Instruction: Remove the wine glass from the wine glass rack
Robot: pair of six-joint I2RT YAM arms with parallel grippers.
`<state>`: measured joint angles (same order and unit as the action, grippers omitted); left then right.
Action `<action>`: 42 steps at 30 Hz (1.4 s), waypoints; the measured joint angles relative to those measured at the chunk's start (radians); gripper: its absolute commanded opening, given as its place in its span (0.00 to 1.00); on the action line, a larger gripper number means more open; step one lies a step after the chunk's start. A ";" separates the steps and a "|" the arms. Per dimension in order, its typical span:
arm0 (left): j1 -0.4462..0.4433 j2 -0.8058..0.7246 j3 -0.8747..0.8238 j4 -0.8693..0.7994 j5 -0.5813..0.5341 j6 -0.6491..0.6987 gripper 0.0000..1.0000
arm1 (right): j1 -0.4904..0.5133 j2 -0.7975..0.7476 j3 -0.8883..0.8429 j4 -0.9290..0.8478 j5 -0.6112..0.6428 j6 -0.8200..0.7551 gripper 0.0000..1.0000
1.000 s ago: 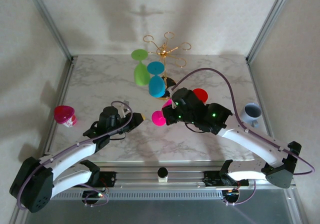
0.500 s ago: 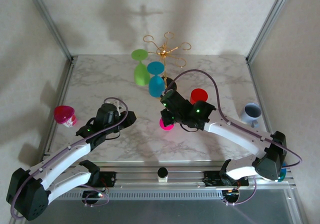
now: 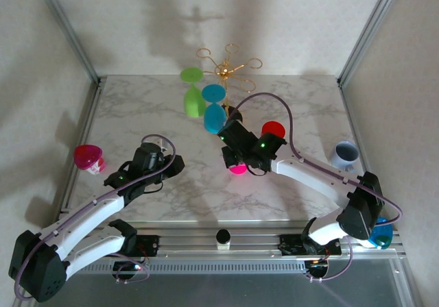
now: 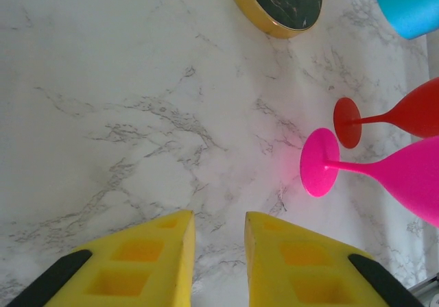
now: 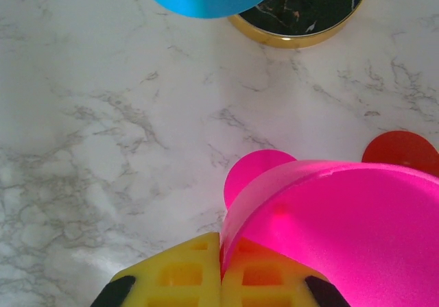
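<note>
My right gripper will move down a little toward the bare marble (image 3: 248, 171) (image 5: 312, 146) beside the red glass and let go of the pink rim, because the foot is already close to the marble.
The gold wire wine glass rack (image 3: 226, 66) stands at the back on its round black base (image 5: 310, 11). A blue glass (image 3: 214, 115) and a green glass (image 3: 193, 96) hang from its arms. My right gripper (image 5: 221, 251) is shut on the rim of a pink wine glass (image 5: 343, 231), in front of the rack. The glass's foot (image 4: 319, 163) is close to the marble; I cannot tell whether it touches. My left gripper (image 4: 219, 233) is open and empty, left of that foot. The pink glass (image 3: 238, 168) lies under the right wrist in the top view.
A red glass (image 3: 274, 130) stands just right of the pink one, its foot (image 4: 348, 122) close by. Another pink glass (image 3: 87, 157) sits at the table's left edge. A grey mug (image 3: 345, 154) is at the right. A blue object (image 3: 381, 233) sits near the right arm's base.
The right arm has carried the pink glass slightly right and lower in front of the rack. The left gripper has drawn back a little to the left.
</note>
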<state>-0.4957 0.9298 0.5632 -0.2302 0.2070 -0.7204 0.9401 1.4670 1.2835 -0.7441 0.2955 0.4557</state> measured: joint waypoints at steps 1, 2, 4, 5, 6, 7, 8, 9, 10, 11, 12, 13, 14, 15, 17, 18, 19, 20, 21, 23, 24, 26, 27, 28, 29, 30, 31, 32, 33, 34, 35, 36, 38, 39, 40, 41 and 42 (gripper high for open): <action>0.000 0.000 0.000 0.000 -0.001 0.000 0.27 | -0.007 0.002 0.000 0.001 0.000 -0.002 0.00; 0.000 0.000 0.000 0.000 -0.003 0.000 0.27 | -0.015 0.005 0.000 0.001 0.000 -0.004 0.00; 0.000 0.000 0.000 0.000 -0.005 0.003 0.27 | -0.031 0.009 0.000 0.004 -0.001 -0.008 0.00; 0.000 0.000 0.000 0.000 -0.006 0.003 0.27 | -0.039 0.011 0.000 0.007 -0.002 -0.011 0.00; 0.000 0.000 0.000 0.000 -0.008 0.004 0.27 | -0.046 0.013 0.000 0.010 -0.003 -0.014 0.00; 0.000 0.000 0.000 0.000 -0.010 0.005 0.27 | -0.053 0.015 0.000 0.012 -0.004 -0.017 0.00; 0.000 0.001 0.000 0.000 -0.011 0.007 0.27 | -0.060 0.018 0.000 0.015 -0.006 -0.019 0.00; 0.000 0.003 0.000 0.000 -0.011 0.007 0.27 | -0.067 0.021 0.000 0.018 -0.008 -0.022 0.00; 0.000 0.005 0.000 0.000 -0.011 0.007 0.27 | -0.072 0.024 0.000 0.018 -0.008 -0.023 0.00; 0.000 0.007 0.000 0.001 -0.011 0.007 0.27 | -0.076 0.027 0.000 0.019 -0.010 -0.025 0.00; 0.000 0.011 0.000 0.000 -0.011 0.008 0.27 | -0.081 0.030 0.000 0.019 -0.011 -0.026 0.00; 0.000 0.015 0.001 0.000 -0.011 0.008 0.27 | -0.084 0.033 0.000 0.019 -0.011 -0.026 0.00; 0.000 0.019 0.001 0.000 -0.011 0.010 0.27 | -0.088 0.037 0.000 0.019 -0.011 -0.027 0.00; 0.000 0.023 0.002 0.001 -0.010 0.011 0.27 | -0.092 0.040 0.000 0.019 -0.011 -0.029 0.00; 0.000 0.028 0.003 0.001 -0.011 0.011 0.27 | -0.097 0.044 0.000 0.019 -0.018 -0.033 0.00; 0.000 0.031 0.004 0.001 -0.011 0.011 0.27 | -0.098 0.046 0.000 0.020 -0.021 -0.034 0.00; 0.000 0.033 0.005 0.001 -0.010 0.011 0.27 | -0.100 0.048 0.000 0.020 -0.025 -0.037 0.00; 0.000 0.036 0.005 0.001 -0.011 0.011 0.27 | -0.100 0.050 0.000 0.021 -0.030 -0.037 0.00; 0.000 0.037 0.005 0.001 -0.010 0.011 0.27 | -0.100 0.053 0.000 0.021 -0.031 -0.039 0.00; 0.000 0.041 0.005 0.002 -0.010 0.011 0.27 | -0.100 0.057 0.000 0.021 -0.035 -0.041 0.00; 0.000 0.043 0.005 0.001 -0.010 0.011 0.27 | -0.100 0.059 0.000 0.021 -0.035 -0.042 0.00; 0.000 0.049 0.005 0.002 -0.010 0.011 0.27 | -0.100 0.062 0.000 0.021 -0.036 -0.044 0.00; 0.000 0.051 0.005 0.001 -0.010 0.011 0.27 | -0.100 0.064 0.000 0.021 -0.037 -0.044 0.00; 0.000 0.052 0.005 0.002 -0.010 0.012 0.27 | -0.100 0.066 0.000 0.021 -0.037 -0.044 0.00; 0.000 0.053 0.006 0.003 -0.010 0.013 0.27 | -0.100 0.069 0.000 0.021 -0.037 -0.044 0.00; 0.000 0.054 0.006 0.002 -0.010 0.014 0.27 | -0.100 0.071 0.000 0.021 -0.037 -0.044 0.00; 0.000 0.054 0.006 0.003 -0.010 0.014 0.27 | -0.100 0.074 0.000 0.021 -0.037 -0.044 0.00; 0.000 0.054 0.006 0.003 -0.010 0.014 0.27 | -0.101 0.076 0.000 0.021 -0.037 -0.044 0.00; 0.000 0.054 0.006 0.003 -0.010 0.014 0.27 | -0.101 0.078 0.000 0.021 -0.037 -0.044 0.01; 0.000 0.054 0.006 0.005 -0.010 0.014 0.27 | -0.102 0.081 0.000 0.021 -0.037 -0.044 0.06; 0.000 0.054 0.006 0.006 -0.011 0.014 0.27 | -0.103 0.082 0.000 0.023 -0.037 -0.044 0.08; 0.000 0.054 0.006 0.008 -0.011 0.014 0.27 | -0.103 0.082 0.000 0.023 -0.037 -0.045 0.10; 0.000 0.054 0.006 0.009 -0.011 0.014 0.27 | -0.103 0.082 0.000 0.022 -0.036 -0.047 0.15; 0.000 0.054 0.006 0.009 -0.011 0.014 0.27 | -0.103 0.083 0.000 0.022 -0.035 -0.046 0.17; 0.000 0.054 0.006 0.009 -0.011 0.014 0.27 | -0.103 0.083 0.000 0.022 -0.035 -0.048 0.19; 0.000 0.054 0.006 0.009 -0.011 0.014 0.27 | -0.103 0.083 0.000 0.021 -0.035 -0.048 0.21; 0.000 0.054 0.006 0.009 -0.011 0.014 0.27 | -0.103 0.084 0.000 0.022 -0.034 -0.051 0.23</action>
<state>-0.4957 0.9836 0.5690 -0.2214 0.1963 -0.7063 0.8371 1.5509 1.2835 -0.7223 0.2611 0.4049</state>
